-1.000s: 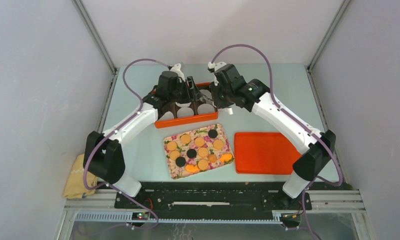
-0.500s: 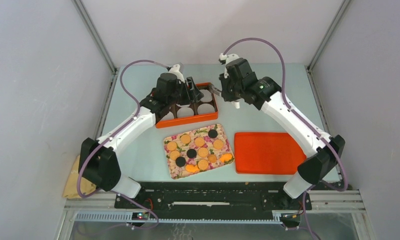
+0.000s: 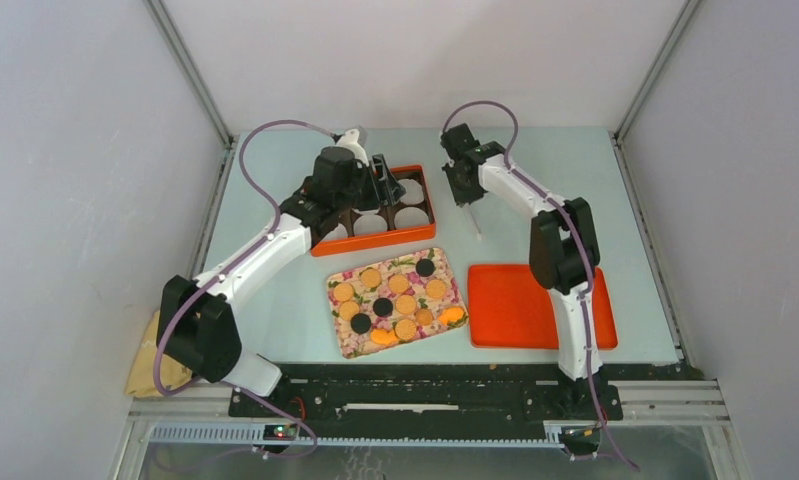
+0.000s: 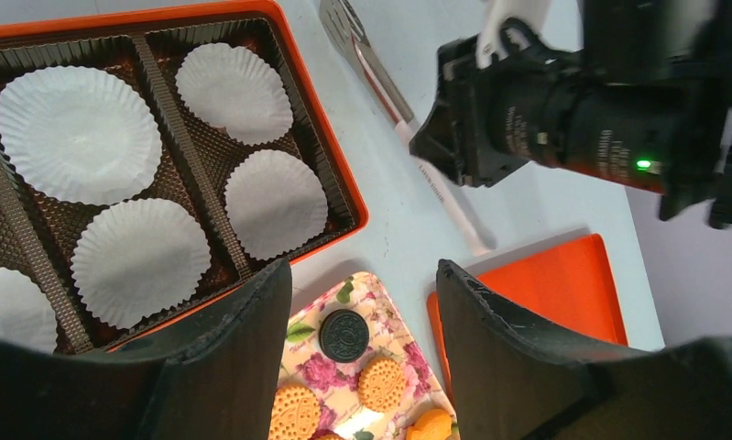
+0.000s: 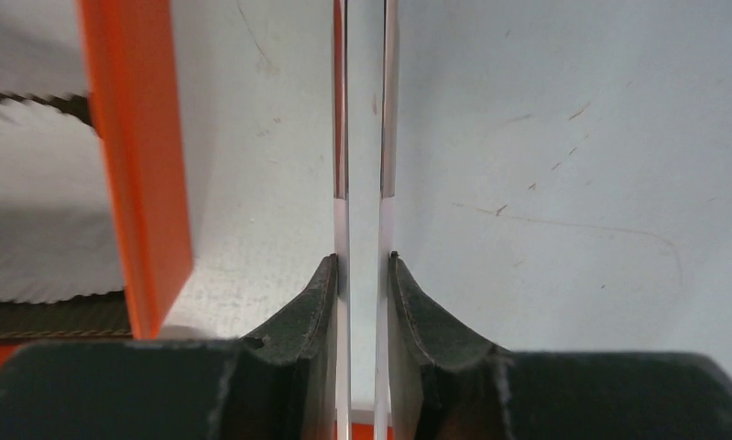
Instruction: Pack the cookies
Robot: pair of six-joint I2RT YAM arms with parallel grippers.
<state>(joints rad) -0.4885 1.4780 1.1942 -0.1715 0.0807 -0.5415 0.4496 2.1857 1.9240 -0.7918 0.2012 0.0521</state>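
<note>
The tongs (image 5: 340, 137) will go down and slightly back next with my right gripper, toward the clear spot of bare tabletop beside the orange box, and the gripper will let them go.
The cookies (image 3: 395, 300), golden-orange ones and a few dark ones, lie on a floral tray (image 3: 347, 342) at the near centre. One dark cookie (image 4: 344, 335) shows beyond my left fingers. My left gripper (image 3: 380, 185) (image 4: 364, 268) hovers open and empty over the far right part of an orange box (image 3: 370, 243) (image 4: 360, 213), which holds white paper liners (image 4: 275, 202). My right gripper (image 3: 467, 195) (image 5: 362, 261) (image 4: 449, 137) is just right of the box, shut on a pair of tongs (image 5: 340, 137) (image 4: 380, 87) whose white end (image 3: 477, 232) points toward the near side.
An orange lid (image 3: 515, 305) (image 4: 563, 284) lies flat to the right of the floral tray, and the right arm crosses above it. A yellow cloth (image 3: 153, 355) sits off the table's near left corner. Grey walls close in both sides and the back.
My right gripper has drawn the tongs rightward, off the box's right edge, and its arm has folded in toward the middle. The left arm has barely shifted.
</note>
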